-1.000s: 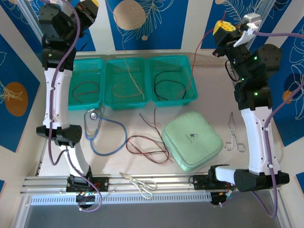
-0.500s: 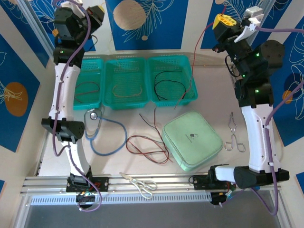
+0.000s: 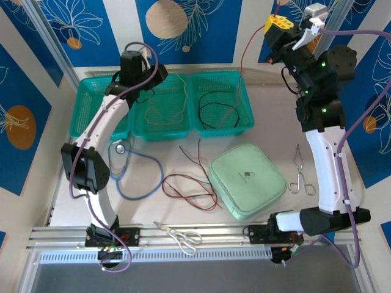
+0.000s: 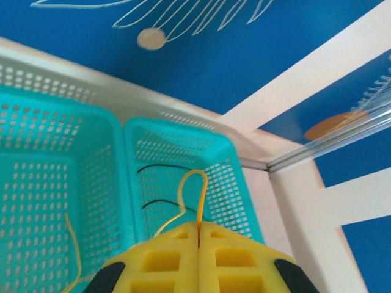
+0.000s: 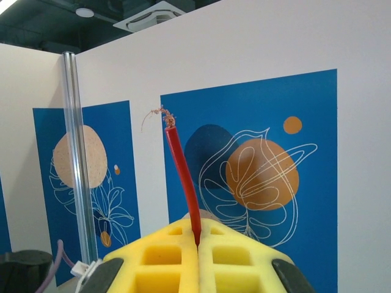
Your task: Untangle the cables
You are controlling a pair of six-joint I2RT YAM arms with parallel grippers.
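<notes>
The rest of the tan-yellow cable is already inside the middle teal basket (image 3: 160, 131) (image 4: 46, 204), which is below my left gripper, so my gripper needs to lower into it next and release the cable there.
My left gripper (image 3: 145, 90) hangs over the middle teal basket (image 3: 160, 131). Its yellow jaws (image 4: 199, 229) are shut on a tan-yellow cable (image 4: 190, 183) that loops out in front of them; the rest of that cable (image 3: 165, 113) lies in the middle basket. High at the back right, my right gripper (image 3: 278, 24) is shut on a red cable (image 5: 183, 177), whose frayed end sticks up past the jaws (image 5: 197, 241). The red cable (image 3: 242, 61) hangs down toward the right basket (image 3: 244, 125), which holds a black cable (image 3: 214, 113). Thin red and black cables (image 3: 189, 186) lie tangled on the table.
A blue-tubed stethoscope (image 3: 137, 174) lies left of the loose cables and a mint zip case (image 3: 247, 180) right of them. Scissors (image 3: 180, 235) lie at the near edge and metal forceps (image 3: 300, 174) at the right. The left basket (image 3: 88, 107) is partly covered by my left arm.
My left arm has swung down from high at the back left to over the baskets. My right gripper has drifted slightly left and up with the red cable.
</notes>
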